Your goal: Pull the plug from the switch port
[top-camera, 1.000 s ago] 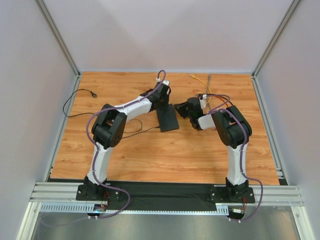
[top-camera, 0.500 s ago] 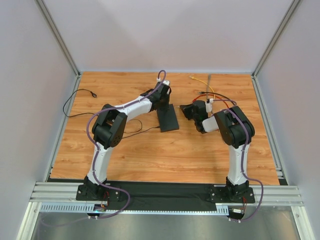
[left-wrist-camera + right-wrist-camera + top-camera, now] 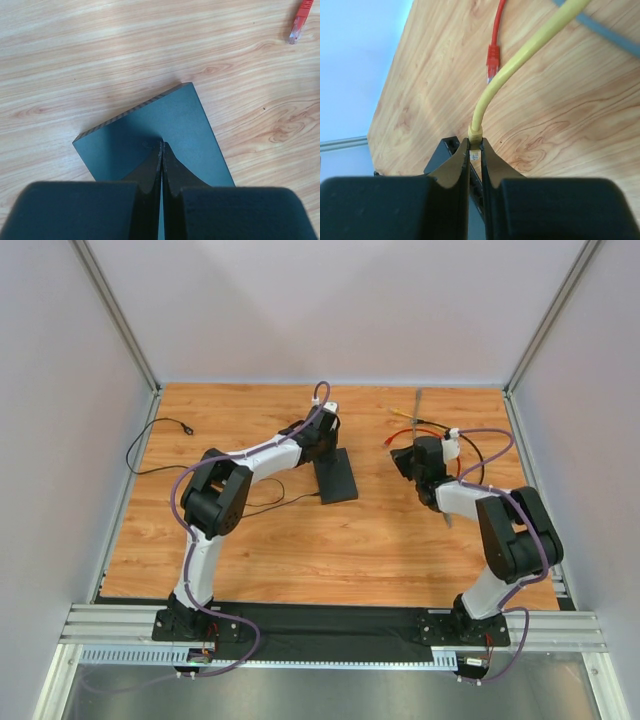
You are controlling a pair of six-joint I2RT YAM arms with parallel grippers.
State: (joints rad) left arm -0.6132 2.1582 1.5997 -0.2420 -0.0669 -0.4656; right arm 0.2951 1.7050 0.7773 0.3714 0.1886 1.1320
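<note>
My right gripper should pull the yellow cable's plug (image 3: 475,134) between its fingers farther away from the switch next, then open them and let go of the plug, because it is out of the socket.
The switch (image 3: 336,477) is a flat black box lying mid-table. My left gripper (image 3: 323,443) is shut and empty, its tips resting on the switch top (image 3: 170,117). My right gripper (image 3: 407,461) is right of the switch and apart from it. In the right wrist view it (image 3: 475,146) is shut on the yellow cable's plug (image 3: 475,134), which is out of the socket. The yellow cable (image 3: 520,55) runs away from the fingers. The switch's socket edge (image 3: 446,148) shows beyond and below them.
A loose red cable with its plug (image 3: 492,60) lies on the wood past the right gripper; the plug also shows in the left wrist view (image 3: 298,24). A grey cable (image 3: 607,31) lies at the back right. A thin black lead (image 3: 160,430) loops at the left.
My right gripper has moved right, away from the switch, carrying the yellow plug out with it. The left gripper and the switch have stayed put.
</note>
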